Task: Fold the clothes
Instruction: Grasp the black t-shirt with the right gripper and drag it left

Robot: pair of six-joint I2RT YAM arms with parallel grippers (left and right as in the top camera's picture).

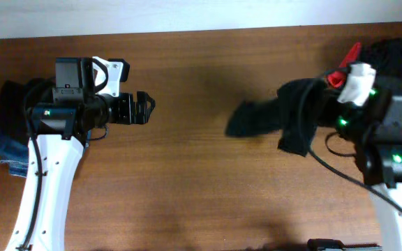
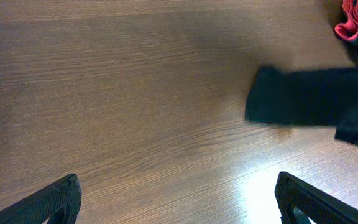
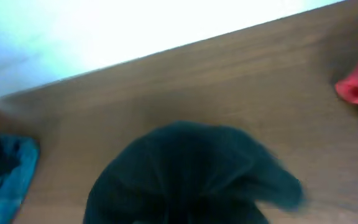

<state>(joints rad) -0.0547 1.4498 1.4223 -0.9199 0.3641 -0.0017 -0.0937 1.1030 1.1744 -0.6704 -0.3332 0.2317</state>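
My right gripper should next swing from side to side, then go down over the bare wood in the table's middle and open, as the T-shirt (image 1: pixel 292 118) hangs bunched near the heap.
The dark teal-black T-shirt (image 1: pixel 292 118) hangs bunched at the right of the table, one end trailing left onto the wood. My right arm (image 1: pixel 389 118) holds it up. In the right wrist view the cloth (image 3: pixel 185 174) fills the bottom and hides the fingers, with the gripper shut on it. My left gripper (image 1: pixel 147 108) hovers open over bare wood at the left and points down at the table. Its fingers (image 2: pixel 61 199) stand wide apart with nothing between them, and the shirt (image 2: pixel 309 102) lies well ahead of them.
A heap of dark clothes (image 1: pixel 396 52) with a red piece (image 1: pixel 344 70) lies at the back right. Behind the left arm sit a dark garment (image 1: pixel 9 111) and blue denim (image 1: pixel 2 148). The table's far edge (image 1: pixel 187 31) meets a white wall.
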